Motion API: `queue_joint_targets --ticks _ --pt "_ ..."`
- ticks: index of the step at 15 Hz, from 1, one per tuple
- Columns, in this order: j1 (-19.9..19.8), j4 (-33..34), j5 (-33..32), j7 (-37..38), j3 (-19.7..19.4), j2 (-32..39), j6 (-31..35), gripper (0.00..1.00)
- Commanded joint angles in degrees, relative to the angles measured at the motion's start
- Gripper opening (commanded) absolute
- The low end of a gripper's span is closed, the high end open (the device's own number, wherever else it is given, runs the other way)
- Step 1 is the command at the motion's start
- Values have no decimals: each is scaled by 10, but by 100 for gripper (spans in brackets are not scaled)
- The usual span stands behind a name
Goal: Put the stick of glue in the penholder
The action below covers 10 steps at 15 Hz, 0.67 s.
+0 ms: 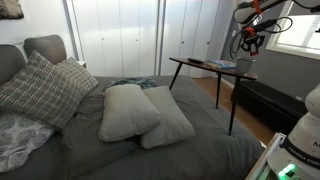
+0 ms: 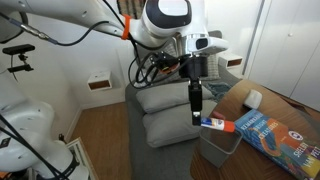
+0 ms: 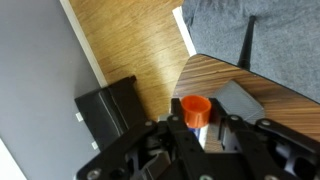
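Observation:
My gripper shifts toward the right in the wrist view next, over the penholder's open top (image 2: 221, 136) (image 3: 239, 101), and releases, as the penholder shows off beside the orange cap.
My gripper (image 2: 196, 112) hangs fingers down over the near end of a small wooden table (image 2: 300, 112). In the wrist view the gripper (image 3: 197, 125) is shut on the stick of glue (image 3: 195, 108), which has an orange cap and a white and blue body. In an exterior view the stick of glue (image 2: 216, 124) lies nearly level at the fingertips, right over the open top of the grey penholder (image 2: 220, 145). The penholder also shows as a grey shape (image 3: 240, 98) just behind the cap. In an exterior view the gripper (image 1: 247, 44) hovers above the penholder (image 1: 245, 67) at the table's end.
A flat blue and orange book (image 2: 272, 130) and a small white object (image 2: 254, 98) lie on the table. A bed with grey pillows (image 1: 140, 112) stands beside it. A dark bench (image 1: 265, 100) and wooden floor (image 3: 130, 45) lie below.

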Motion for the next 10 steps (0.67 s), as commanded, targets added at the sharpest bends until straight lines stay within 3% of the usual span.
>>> queue_joint_targets --ticks 1,10 --pt "-8 21 9 -11 -14 27 16 8" --pt "4 82 9 -47 -19 72 20 8"
